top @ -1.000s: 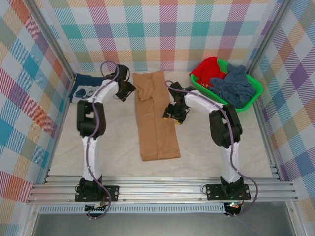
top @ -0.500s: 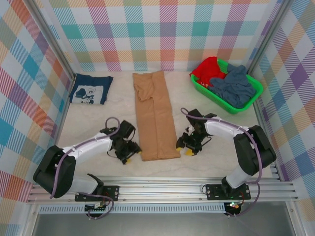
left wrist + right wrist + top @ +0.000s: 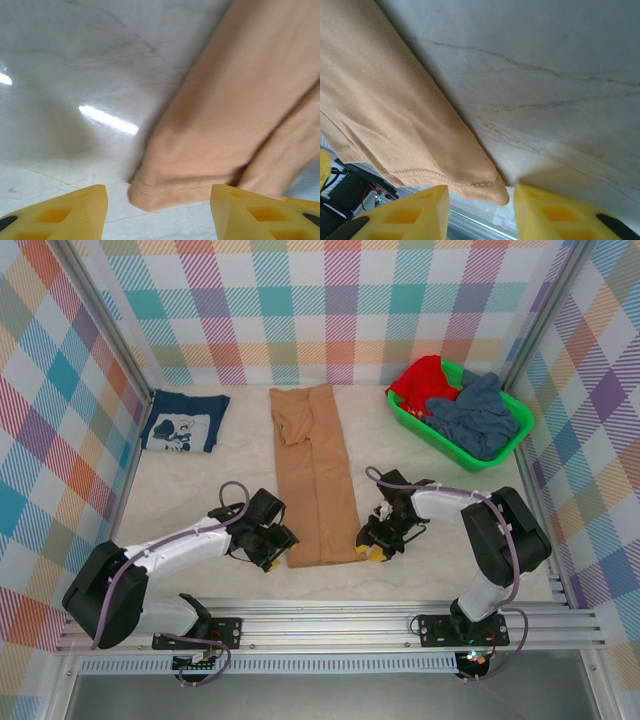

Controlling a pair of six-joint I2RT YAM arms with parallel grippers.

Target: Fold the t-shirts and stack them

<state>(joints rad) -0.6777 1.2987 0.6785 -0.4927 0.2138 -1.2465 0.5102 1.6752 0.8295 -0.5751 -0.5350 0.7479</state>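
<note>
The left gripper has the tan-orange t-shirt's near hem corner (image 3: 292, 563) (image 3: 145, 194) just below it, between its open fingers, so it needs to come down onto the hem corner next and close.
The tan-orange t-shirt (image 3: 315, 475) lies as a long narrow folded strip down the middle of the table, print hidden. My left gripper (image 3: 275, 551) stands open at its near left corner (image 3: 150, 197), which sits between the yellow fingers (image 3: 65, 212). At the near right corner (image 3: 490, 187) my right gripper (image 3: 372, 547) is open too, the hem corner lying between its fingers (image 3: 410, 212). Neither holds cloth. The navy t-shirt (image 3: 183, 421) with white graphic lies folded at the back left.
A green basket (image 3: 515, 405) at the back right holds a red garment (image 3: 425, 380) and grey-blue clothes (image 3: 480, 415). Checked walls close in three sides. The aluminium rail (image 3: 330, 625) runs along the near edge, just beyond the shirt's hem.
Both arms swung from the shirt's far end down to its near end. Since half a second ago each gripper has edged inward to its hem corner.
</note>
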